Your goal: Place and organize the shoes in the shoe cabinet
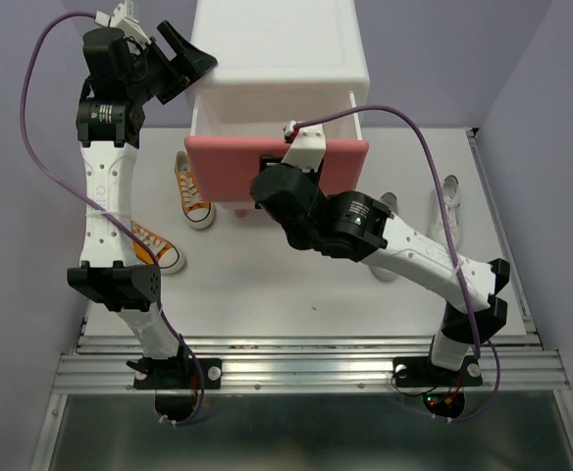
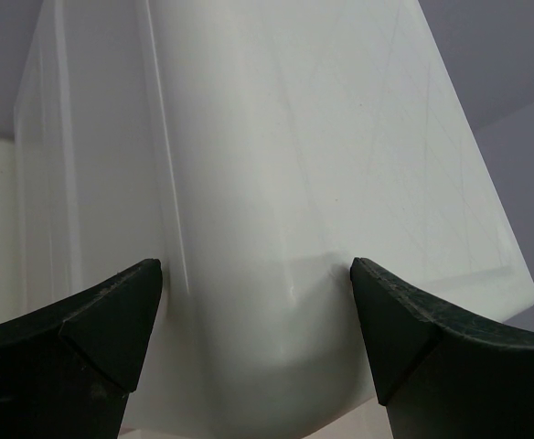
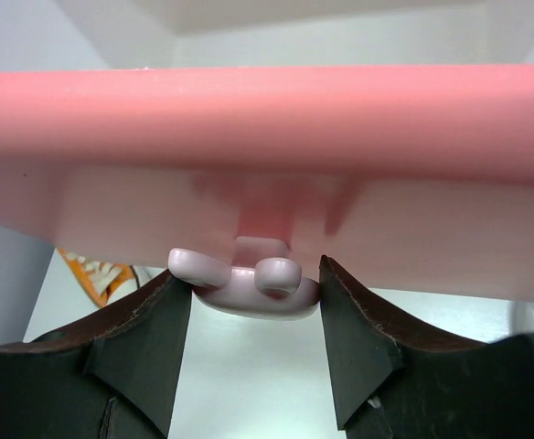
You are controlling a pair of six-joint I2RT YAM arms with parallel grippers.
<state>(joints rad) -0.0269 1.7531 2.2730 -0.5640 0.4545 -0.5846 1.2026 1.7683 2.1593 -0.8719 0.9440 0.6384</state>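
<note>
My right gripper draws back toward my base with the pink bunny knob (image 3: 240, 291) next and then releases it, since the drawer shows only a narrow opening.
The white shoe cabinet (image 1: 277, 44) stands at the back centre, with one pink drawer (image 1: 228, 162) pulled out toward me. My right gripper (image 1: 279, 169) is shut on the drawer's pink bunny knob (image 3: 240, 291), one finger on each side of it, under the pink drawer front (image 3: 267, 101). My left gripper (image 1: 190, 61) is open and straddles the cabinet's left corner (image 2: 276, 137). Two orange shoes (image 1: 193, 188) (image 1: 157, 247) lie left of the drawer. One white shoe (image 1: 449, 201) lies on the right. Another white shoe (image 1: 389, 206) is mostly hidden by my right arm.
Lilac walls close in on the left, back and right. The metal rail (image 1: 306, 368) with both arm bases runs along the near table edge. An orange shoe (image 3: 98, 274) shows under the drawer in the right wrist view.
</note>
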